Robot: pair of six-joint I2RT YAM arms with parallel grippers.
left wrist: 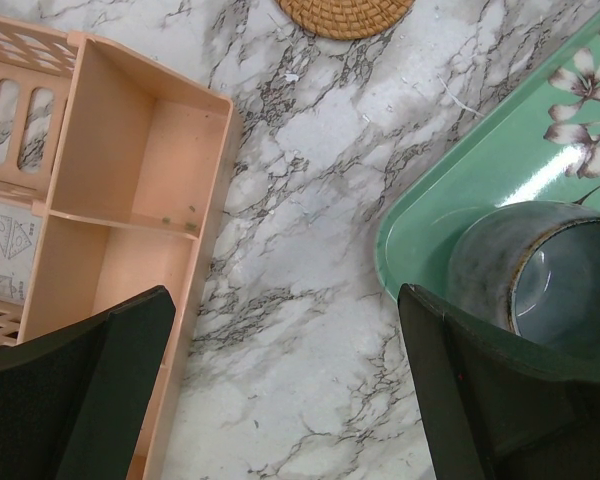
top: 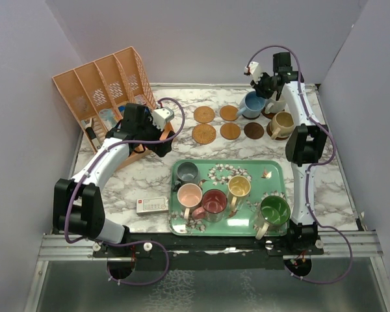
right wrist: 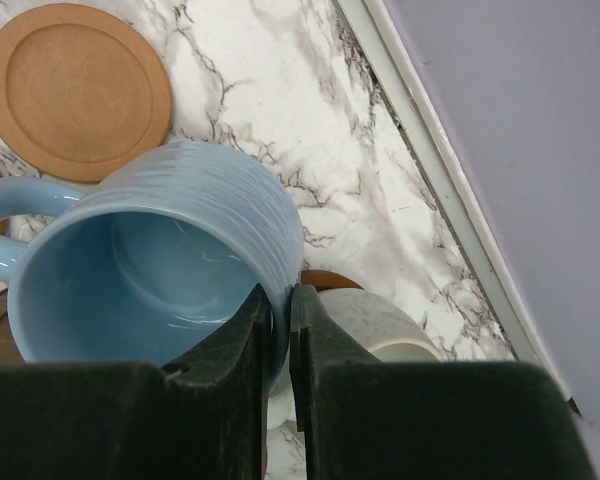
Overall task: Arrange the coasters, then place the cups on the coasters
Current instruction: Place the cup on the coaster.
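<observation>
My right gripper holds the cup by its rim. Next, it will lower the cup until its base sits flat on the brown coaster under the tilted blue cup (top: 251, 117) below the gripper, then let go of the rim.
My right gripper (right wrist: 282, 322) is shut on the rim of the blue cup (right wrist: 150, 250), one finger inside and one outside. The cup hangs tilted at the back right (top: 251, 104). Just beside it a cream cup (right wrist: 380, 322) stands on a brown coaster (right wrist: 325, 278), and a tan cup (top: 283, 123) sits on another. Bare coasters (top: 204, 114) (top: 229, 112) (top: 204, 134) lie in two rows. My left gripper (left wrist: 285, 400) is open over bare marble, next to the grey cup (left wrist: 540, 280) on the green tray (left wrist: 430, 200).
The tray (top: 273, 170) also holds pink (top: 190, 195), dark red (top: 214, 203), yellow (top: 238, 188) and green (top: 273, 211) cups. An orange slotted rack (top: 110, 84) stands at the back left, close to my left fingers (left wrist: 80, 390). A small white box (top: 151, 205) lies left of the tray.
</observation>
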